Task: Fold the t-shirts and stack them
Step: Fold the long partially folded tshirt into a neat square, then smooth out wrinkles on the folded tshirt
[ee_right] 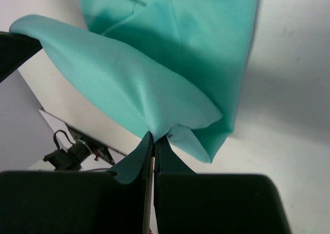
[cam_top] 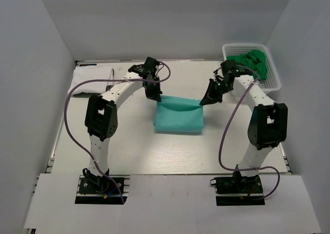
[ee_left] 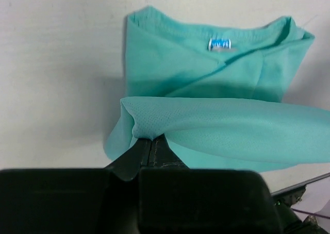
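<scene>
The collar and label are still uncovered, so the left gripper will next move outward and down, bring the pinched corner over the collar end (ee_left: 144,23) and let it go there.
The teal t-shirt (cam_top: 178,116) lies partly folded in the middle of the table, its far edge lifted. My left gripper (cam_top: 153,96) is shut on the shirt's far left corner, and my right gripper (cam_top: 203,101) is shut on the far right corner. In the left wrist view the pinched cloth (ee_left: 216,128) stretches rightward from my gripper (ee_left: 149,137), below the collar and its label (ee_left: 219,44). The right wrist view shows a fold of shirt (ee_right: 129,79) clamped in my gripper (ee_right: 154,136). A white t-shirt (cam_top: 93,75) lies flat at the back left.
A white lattice basket (cam_top: 272,74) stands at the back right corner with dark green cloth (cam_top: 255,61) in it. Grey walls close in the table on the left, back and right. Purple cables loop out from both arms.
</scene>
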Robot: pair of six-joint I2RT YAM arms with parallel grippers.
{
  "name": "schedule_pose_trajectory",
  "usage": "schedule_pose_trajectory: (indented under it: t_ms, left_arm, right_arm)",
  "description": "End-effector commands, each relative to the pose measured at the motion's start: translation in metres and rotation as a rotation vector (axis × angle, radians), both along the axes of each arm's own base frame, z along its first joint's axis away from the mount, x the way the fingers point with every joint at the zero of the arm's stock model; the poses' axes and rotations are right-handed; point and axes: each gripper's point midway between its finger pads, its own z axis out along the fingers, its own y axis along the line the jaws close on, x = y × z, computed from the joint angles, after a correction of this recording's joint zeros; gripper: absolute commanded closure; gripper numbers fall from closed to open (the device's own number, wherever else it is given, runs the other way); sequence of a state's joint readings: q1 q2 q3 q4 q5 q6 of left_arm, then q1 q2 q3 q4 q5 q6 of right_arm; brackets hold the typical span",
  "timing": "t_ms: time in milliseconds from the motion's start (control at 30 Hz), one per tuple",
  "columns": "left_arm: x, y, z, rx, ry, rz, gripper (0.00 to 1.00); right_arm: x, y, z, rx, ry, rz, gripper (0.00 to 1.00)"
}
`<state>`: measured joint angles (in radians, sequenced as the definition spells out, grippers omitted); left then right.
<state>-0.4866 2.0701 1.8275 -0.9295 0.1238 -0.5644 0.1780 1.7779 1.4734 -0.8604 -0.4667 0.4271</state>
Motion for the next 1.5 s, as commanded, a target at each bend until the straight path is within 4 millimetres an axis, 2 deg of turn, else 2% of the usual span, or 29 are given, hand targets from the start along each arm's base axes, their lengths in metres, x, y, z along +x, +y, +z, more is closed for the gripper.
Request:
schedule_pose_trajectory:
  t_ms: [0,33,67,100,133,167,200,300,367,400,433,467,500,600,633,667,767,800,833,867,1000,1033,1100,1200,1233,1300,1367,1400,1467]
  left_arm:
    - [0.026,-0.001,0.013,-0.037,-0.075,0.005,1.00]
    - [0.029,0.004,0.000,-0.025,-0.051,0.017,1.00]
    - [0.035,0.003,-0.002,-0.025,-0.061,0.029,1.00]
    - [0.043,0.006,-0.003,-0.027,-0.065,0.042,1.00]
    - [0.047,0.002,-0.007,-0.037,-0.064,0.037,1.00]
    - [0.047,0.000,-0.019,-0.034,-0.040,0.033,1.00]
    - [0.057,0.001,-0.022,-0.044,-0.061,0.042,1.00]
    - [0.067,-0.011,-0.030,-0.089,-0.071,0.022,1.00]
    - [0.076,-0.012,-0.022,-0.115,-0.099,0.024,1.00]
    - [0.081,-0.015,-0.019,-0.127,-0.124,0.023,0.93]
    - [0.081,-0.015,-0.019,-0.127,-0.124,0.023,0.83]
    - [0.082,-0.016,-0.018,-0.135,-0.134,0.010,0.76]
    - [0.082,-0.017,-0.018,-0.135,-0.134,0.010,0.58]
    - [0.083,-0.015,0.000,-0.140,-0.176,0.005,0.36]
    - [0.086,-0.016,0.007,-0.149,-0.195,0.005,0.23]
    - [0.084,-0.015,0.009,-0.149,-0.197,0.005,0.00]
    - [0.080,-0.012,0.028,-0.151,-0.220,0.009,0.00]
    - [0.080,-0.012,0.041,-0.161,-0.242,0.009,0.00]
    - [0.076,-0.012,0.043,-0.169,-0.238,0.003,0.00]
    - [0.074,-0.013,0.045,-0.179,-0.240,-0.003,0.00]
    - [0.056,-0.037,0.062,-0.324,-0.259,-0.104,0.00]
    - [0.054,-0.041,0.059,-0.351,-0.256,-0.124,0.00]
    - [0.050,-0.046,0.049,-0.377,-0.235,-0.134,0.00]
    - [0.050,-0.049,0.035,-0.376,-0.188,-0.140,0.00]
    - [0.049,-0.051,0.021,-0.377,-0.155,-0.145,0.00]
    - [0.050,-0.058,0.016,-0.410,-0.152,-0.168,0.00]
    - [0.050,-0.061,-0.002,-0.424,-0.132,-0.170,0.00]
    - [0.056,-0.062,-0.002,-0.456,-0.141,-0.171,0.00]
    - [0.058,-0.061,-0.026,-0.437,-0.105,-0.149,0.00]
  right_arm:
    - [0.033,-0.004,-0.015,-0.001,-0.026,-0.024,1.00]
    - [0.036,-0.003,-0.019,0.001,-0.027,-0.025,1.00]
    - [0.041,-0.004,-0.022,0.001,-0.026,-0.035,1.00]
    - [0.050,-0.008,-0.037,-0.011,-0.011,-0.056,1.00]
    - [0.058,-0.007,-0.040,-0.013,-0.027,-0.064,1.00]
    - [0.066,-0.007,-0.041,-0.005,-0.038,-0.078,1.00]
    - [0.072,-0.012,-0.055,-0.020,-0.018,-0.097,1.00]
    - [0.097,-0.014,-0.065,-0.022,-0.055,-0.128,1.00]
    - [0.108,-0.013,-0.065,-0.019,-0.085,-0.132,1.00]
    - [0.113,-0.015,-0.070,-0.015,-0.086,-0.139,1.00]
    - [0.117,-0.014,-0.067,-0.004,-0.094,-0.140,0.89]
    - [0.117,-0.011,-0.066,0.008,-0.092,-0.131,0.72]
    - [0.118,-0.009,-0.063,0.028,-0.096,-0.121,0.52]
    - [0.119,-0.007,-0.051,0.043,-0.127,-0.108,0.24]
    - [0.119,-0.007,-0.045,0.049,-0.143,-0.100,0.10]
    - [0.120,-0.006,-0.036,0.052,-0.167,-0.095,0.10]
    - [0.118,-0.006,-0.011,0.050,-0.234,-0.081,0.10]
    - [0.116,-0.005,-0.007,0.053,-0.242,-0.078,0.10]
    - [0.109,-0.003,0.007,0.066,-0.268,-0.066,0.10]
    - [0.105,-0.001,0.010,0.076,-0.273,-0.057,0.10]
    - [0.094,0.017,0.033,0.191,-0.326,0.020,0.10]
    - [0.090,0.022,0.036,0.213,-0.331,0.031,0.10]
    - [0.083,0.034,0.029,0.272,-0.306,0.065,0.10]
    - [0.081,0.038,0.021,0.277,-0.296,0.075,0.10]
    - [0.084,0.041,0.017,0.275,-0.303,0.081,0.10]
    - [0.086,0.040,0.012,0.280,-0.291,0.071,0.10]
    - [0.094,0.047,0.006,0.313,-0.304,0.082,0.10]
    - [0.098,0.049,-0.012,0.326,-0.261,0.071,0.10]
    - [0.115,0.052,-0.011,0.350,-0.295,0.059,0.10]
